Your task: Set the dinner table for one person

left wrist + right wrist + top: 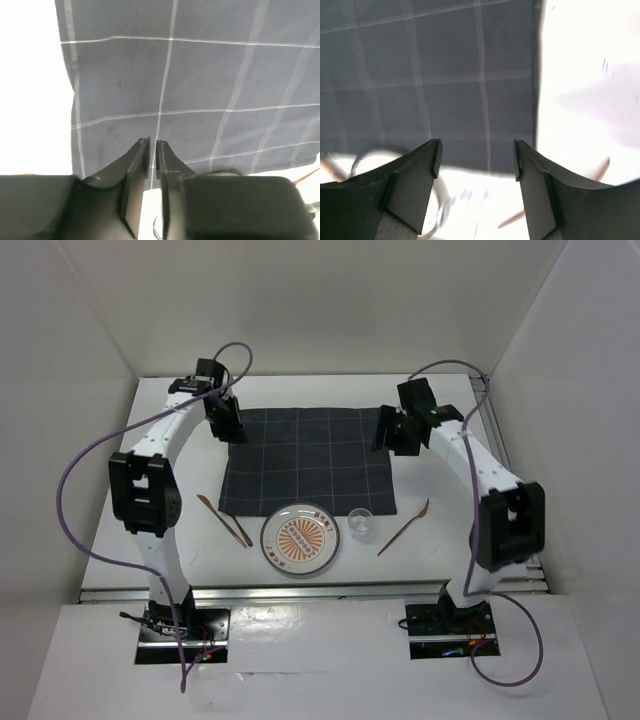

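Note:
I should next move my right gripper back along the cloth and down onto the glass's rim (372, 521) (486, 198), on the side away from the plate, because the glass is off the cloth.
A dark navy grid-lined cloth (310, 462) lies spread flat on the white dinner table (310, 390). My left gripper (228, 430) hovers over the cloth's far left corner. In the left wrist view its jaws (152, 145) stand a narrow slit apart with nothing between them, above the cloth (200, 90). My right gripper (393, 438) hangs over the far right corner. In the right wrist view it (477, 150) is wide open and empty above the cloth (445, 75), close to its right edge.
Near the front edge sit a patterned plate (301, 540) and a small clear glass (361, 524). A copper-coloured metal utensil (225, 520) lies left of the plate and another (405, 527) lies right of the glass. White walls enclose the table.

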Robot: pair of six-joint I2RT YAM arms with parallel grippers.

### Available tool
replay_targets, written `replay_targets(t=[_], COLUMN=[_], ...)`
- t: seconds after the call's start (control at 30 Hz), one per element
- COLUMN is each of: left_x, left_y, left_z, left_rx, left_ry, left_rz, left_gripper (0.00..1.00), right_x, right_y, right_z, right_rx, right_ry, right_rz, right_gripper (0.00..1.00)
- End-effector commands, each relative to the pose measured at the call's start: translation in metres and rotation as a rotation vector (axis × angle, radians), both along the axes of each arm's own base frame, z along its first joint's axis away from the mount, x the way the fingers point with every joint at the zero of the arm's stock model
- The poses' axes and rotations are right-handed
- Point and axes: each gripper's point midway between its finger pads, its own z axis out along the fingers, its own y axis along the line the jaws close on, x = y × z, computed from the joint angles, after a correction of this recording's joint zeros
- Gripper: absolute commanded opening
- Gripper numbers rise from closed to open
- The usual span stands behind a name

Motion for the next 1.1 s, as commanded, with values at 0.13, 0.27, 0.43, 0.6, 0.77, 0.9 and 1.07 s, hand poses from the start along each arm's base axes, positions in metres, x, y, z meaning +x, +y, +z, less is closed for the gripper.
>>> replay_targets(t=[0.13, 0.27, 0.43, 0.6, 0.77, 0.9, 1.07], left_x=[-0.040, -0.060, -0.075, -0.084, -0.089, -0.090, -0.094], left_y=[0.022, 0.014, 0.010, 0.004, 0.003, 0.004, -0.006], left_z=[0.106, 0.116, 0.106, 0.107, 0.102, 0.098, 0.111], left_rx=[0.051, 0.002, 0.002, 0.002, 0.011, 0.017, -0.026], left_ry=[-0.262, -0.314, -0.285, -0.283, -0.272, -0.263, -0.288], left_rz=[0.106, 0.103, 0.108, 0.098, 0.094, 0.107, 0.075], left_gripper=[0.47, 0.48, 0.48, 0.48, 0.48, 0.47, 0.47], right_x=[-0.119, -0.157, -0.169, -0.162, -0.162, -0.155, -0.139], right_y=[0.025, 0.034, 0.044, 0.038, 0.041, 0.038, 0.024], right_z=[0.011, -0.001, -0.025, -0.048, -0.063, -0.062, -0.030], right_rx=[0.062, 0.124, 0.095, 0.045, 0.027, -0.001, -0.090], right_ry=[0.060, 0.098, 0.142, 0.155, 0.179, 0.159, 0.097], right_rz=[0.051, 0.063, 0.085, 0.060, 0.075, 0.067, 0.034], right_gripper=[0.76, 0.79, 0.76, 0.63, 0.50, 0.34, 0.00])
